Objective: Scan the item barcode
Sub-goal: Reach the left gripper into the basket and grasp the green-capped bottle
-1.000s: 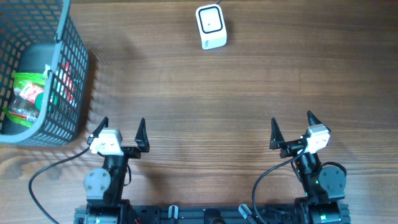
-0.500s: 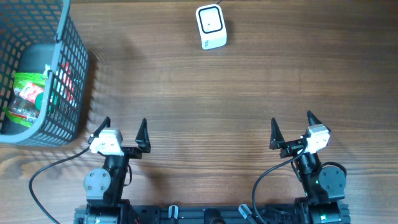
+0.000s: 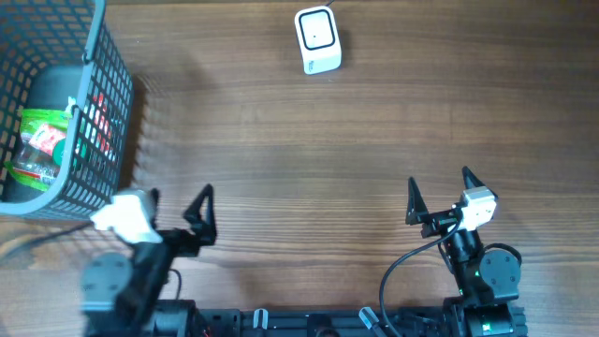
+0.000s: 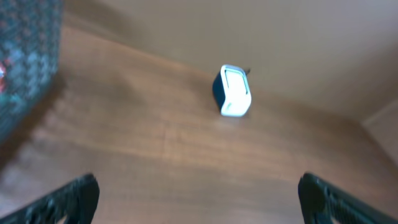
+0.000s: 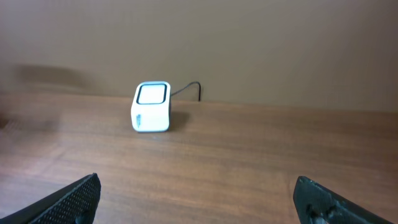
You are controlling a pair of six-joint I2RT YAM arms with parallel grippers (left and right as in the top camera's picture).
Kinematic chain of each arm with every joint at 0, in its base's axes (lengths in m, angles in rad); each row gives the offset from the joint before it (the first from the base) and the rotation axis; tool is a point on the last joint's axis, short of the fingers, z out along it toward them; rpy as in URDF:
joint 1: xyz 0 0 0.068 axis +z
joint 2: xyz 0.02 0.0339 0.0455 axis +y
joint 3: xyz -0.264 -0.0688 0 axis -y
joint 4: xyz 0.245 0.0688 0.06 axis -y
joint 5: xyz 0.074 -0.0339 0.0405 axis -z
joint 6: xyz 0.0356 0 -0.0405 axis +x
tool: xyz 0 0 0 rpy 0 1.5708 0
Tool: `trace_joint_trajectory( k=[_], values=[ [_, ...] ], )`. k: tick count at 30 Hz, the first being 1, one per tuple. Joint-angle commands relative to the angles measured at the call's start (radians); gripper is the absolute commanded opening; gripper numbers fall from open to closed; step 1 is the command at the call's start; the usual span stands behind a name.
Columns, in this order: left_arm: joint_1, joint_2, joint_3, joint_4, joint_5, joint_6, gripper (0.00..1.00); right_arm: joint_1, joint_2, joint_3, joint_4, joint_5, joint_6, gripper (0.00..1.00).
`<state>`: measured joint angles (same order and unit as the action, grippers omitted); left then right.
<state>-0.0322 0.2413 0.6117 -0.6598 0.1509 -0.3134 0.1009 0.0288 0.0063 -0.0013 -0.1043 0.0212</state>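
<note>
I will next raise my left gripper outward over the basket's rim, then tilt it downward and lower it onto the jar's green lid (image 3: 61, 152).
The white barcode scanner (image 3: 317, 40) stands at the far middle of the wooden table, its white, dark-framed window facing up; it also shows in the wrist views. Packaged items (image 3: 42, 140), one with a green label, lie inside the dark mesh basket (image 3: 103, 89) at the far left. My left gripper (image 3: 176, 204) hangs open and empty near the front edge, just right of the basket's near corner, and is motion-blurred. On the right my right gripper (image 3: 439, 187) is open and empty above bare wood.
The basket wall (image 4: 25, 56) fills the left edge of the left wrist view. The scanner's thin cable (image 5: 186, 88) runs off behind it toward the back wall. Black cables trail from both arm bases at the table's front edge.
My left arm has swung left toward the basket, its wrist now turned and blurred. The right arm, the scanner and the basket have not moved.
</note>
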Motion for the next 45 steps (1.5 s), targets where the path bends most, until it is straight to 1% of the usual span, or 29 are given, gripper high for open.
trace_joint_trajectory(
  k=[1,2,4,5,6,8,10,11,13,14,15,16,18,20,22,23,26,27,29,31,39,45],
  values=[
    [0.005,0.312,0.509,-0.241,0.001,-0.032,1.00,-0.005,-0.004,-0.001,0.007,-0.001,0.007,1.00],
    [0.005,0.441,0.687,-0.359,0.005,-0.032,1.00,-0.005,-0.004,-0.001,0.007,-0.001,0.008,1.00],
    [0.005,0.577,0.890,-0.477,0.005,-0.032,1.00,-0.005,-0.005,-0.001,0.007,-0.001,0.008,1.00],
    [0.005,0.654,1.001,-0.507,0.005,-0.032,1.00,-0.005,-0.004,-0.001,0.007,-0.001,0.007,1.00],
    [0.005,0.709,1.072,-0.507,0.005,-0.032,1.00,-0.005,-0.004,-0.001,0.007,-0.001,0.008,1.00],
    [0.005,0.781,1.138,-0.492,0.003,-0.032,1.00,-0.005,-0.004,-0.001,0.007,-0.001,0.007,1.00],
    [0.005,0.813,1.141,-0.446,-0.039,-0.032,1.00,-0.005,-0.004,-0.001,0.007,-0.001,0.008,1.00],
    [0.005,0.834,1.141,-0.429,-0.086,-0.040,1.00,-0.005,-0.005,-0.001,0.007,-0.001,0.007,1.00],
    [0.021,0.884,1.144,-0.429,-0.229,-0.149,1.00,-0.005,-0.004,-0.001,0.007,-0.001,0.007,1.00],
    [0.053,0.926,1.155,-0.431,-0.281,-0.147,0.97,-0.005,-0.005,-0.001,0.007,-0.001,0.008,1.00],
    [0.089,0.966,1.169,-0.438,-0.311,-0.148,0.96,-0.005,-0.004,-0.001,0.007,-0.001,0.007,1.00],
    [0.126,0.999,1.183,-0.445,-0.321,-0.148,0.97,-0.005,-0.005,-0.001,0.007,-0.001,0.007,1.00],
    [0.256,1.118,1.215,-0.452,-0.309,-0.168,0.97,-0.005,-0.005,-0.001,0.007,-0.001,0.008,1.00],
    [0.348,1.202,1.218,-0.440,-0.309,-0.193,0.97,-0.005,-0.005,-0.001,0.007,-0.001,0.007,1.00],
    [0.436,1.278,1.218,-0.438,-0.309,-0.193,0.98,-0.005,-0.004,-0.001,0.007,-0.001,0.008,1.00],
    [0.471,1.308,1.218,-0.444,-0.309,-0.193,1.00,-0.005,-0.005,-0.001,0.007,-0.001,0.008,1.00],
    [0.570,1.403,1.217,-0.492,-0.293,-0.193,1.00,-0.005,-0.005,-0.001,0.007,-0.001,0.007,1.00],
    [0.585,1.424,1.217,-0.511,-0.290,-0.193,1.00,-0.005,-0.004,-0.001,0.007,-0.001,0.008,1.00],
    [0.602,1.465,1.213,-0.554,-0.291,-0.192,0.95,-0.005,-0.004,-0.001,0.007,-0.001,0.008,1.00],
    [0.607,1.510,1.181,-0.587,-0.291,-0.192,0.95,-0.005,-0.004,-0.001,0.007,-0.001,0.008,1.00],
    [0.606,1.645,1.041,-0.523,-0.298,-0.188,0.98,-0.005,-0.005,-0.001,0.007,-0.001,0.007,1.00],
    [0.606,1.680,1.028,-0.492,-0.293,-0.169,1.00,-0.005,-0.004,-0.001,0.007,-0.001,0.008,1.00]
  ],
)
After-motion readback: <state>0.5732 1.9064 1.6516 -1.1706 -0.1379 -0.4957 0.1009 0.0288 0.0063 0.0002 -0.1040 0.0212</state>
